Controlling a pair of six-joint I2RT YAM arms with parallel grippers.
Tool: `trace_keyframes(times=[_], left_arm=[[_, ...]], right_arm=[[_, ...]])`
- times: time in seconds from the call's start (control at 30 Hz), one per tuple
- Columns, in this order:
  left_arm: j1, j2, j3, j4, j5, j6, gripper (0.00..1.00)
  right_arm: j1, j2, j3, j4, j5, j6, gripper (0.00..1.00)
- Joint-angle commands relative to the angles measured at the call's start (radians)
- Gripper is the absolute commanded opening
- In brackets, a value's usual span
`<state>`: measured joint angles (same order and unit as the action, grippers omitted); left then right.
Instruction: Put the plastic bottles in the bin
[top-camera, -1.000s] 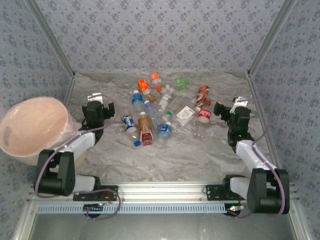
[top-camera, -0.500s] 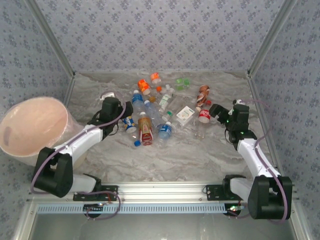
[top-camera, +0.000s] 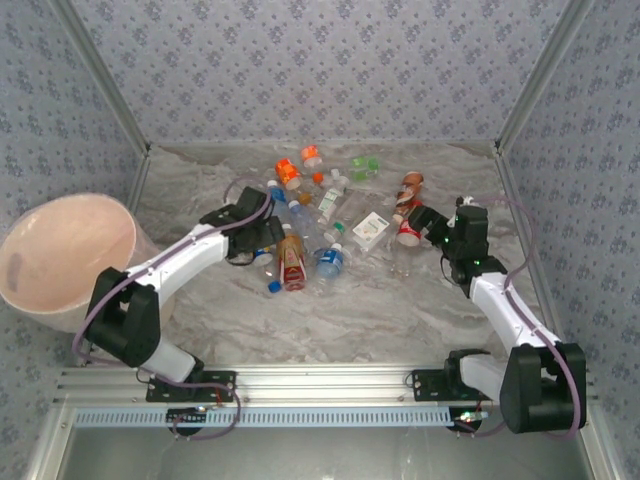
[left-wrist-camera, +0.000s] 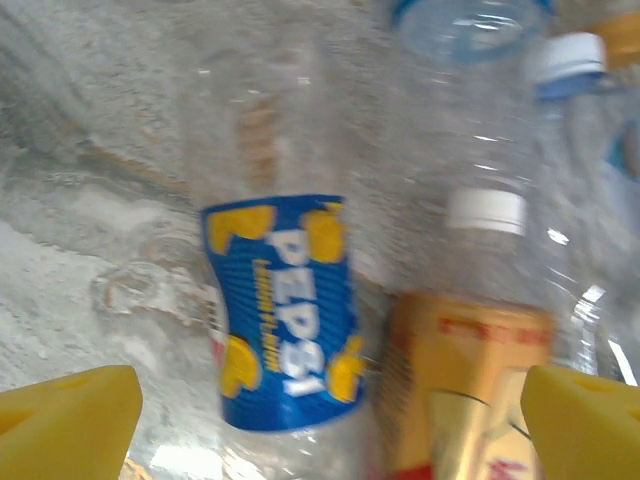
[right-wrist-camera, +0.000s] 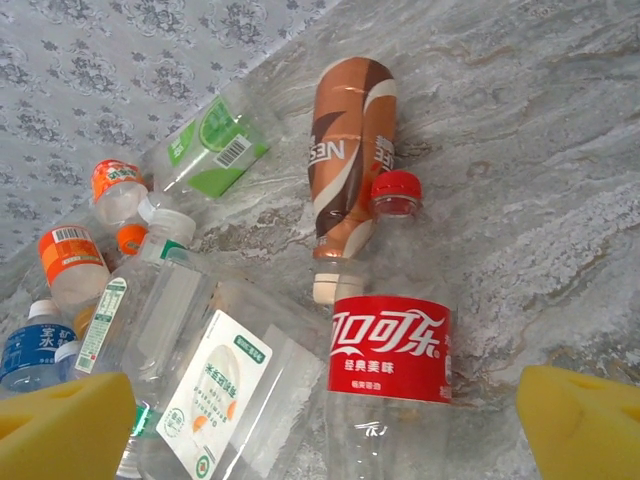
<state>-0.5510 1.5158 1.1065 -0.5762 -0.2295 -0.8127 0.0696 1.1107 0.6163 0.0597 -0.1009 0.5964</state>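
Note:
My left gripper moves past the Pepsi label (left-wrist-camera: 283, 312) and down onto the gold-labelled bottle (left-wrist-camera: 467, 365) to close next, since that bottle lies off-centre between its yellow fingers.
The plastic bottles (top-camera: 320, 215) lie in a loose pile at mid-table. My left gripper (top-camera: 262, 240) hangs open over the pile's left edge. In the left wrist view its yellow fingertips (left-wrist-camera: 65, 420) straddle a clear bottle with a blue Pepsi label (left-wrist-camera: 283, 312) and part of a gold-labelled bottle (left-wrist-camera: 465, 385). My right gripper (top-camera: 415, 220) is open at the pile's right edge, its fingertips (right-wrist-camera: 585, 430) either side of a red-labelled cola bottle (right-wrist-camera: 390, 348); a brown bottle (right-wrist-camera: 350, 170) lies just beyond. The pale pink bin (top-camera: 65, 255) stands far left.
Patterned walls with metal corner posts (top-camera: 530, 90) close in the marble table (top-camera: 380, 320) at the back and both sides. An aluminium rail (top-camera: 320, 385) runs along the near edge by the arm bases. The bin overhangs the table's left side.
My left arm swung from beside the bin rightward to the pile, ending over the Pepsi bottle. My right gripper moved left toward the red-labelled bottle. Both stayed open.

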Motion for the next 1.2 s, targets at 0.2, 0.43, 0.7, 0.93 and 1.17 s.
trace_keyframes(times=[0.2,0.43,0.7,0.93,1.17], left_arm=[[-0.122,0.208,0.168,-0.154,-0.009,-0.001,0.83],[-0.138,0.277,0.180,-0.109,0.041,0.020,0.72],[-0.140,0.332,0.189,-0.113,0.042,0.031,0.77],[-0.139,0.353,0.190,-0.108,0.046,0.040,0.78],[-0.139,0.305,0.153,-0.032,0.061,0.057,0.63]], right_arm=[[0.024,0.002,0.039,-0.026,0.072,-0.032,1.00],[0.032,0.001,0.039,-0.051,0.110,-0.055,1.00],[0.044,0.032,0.038,-0.042,0.114,-0.059,1.00],[0.055,0.047,0.040,-0.040,0.119,-0.063,1.00],[0.071,0.042,0.045,-0.026,0.116,-0.079,1.00]])
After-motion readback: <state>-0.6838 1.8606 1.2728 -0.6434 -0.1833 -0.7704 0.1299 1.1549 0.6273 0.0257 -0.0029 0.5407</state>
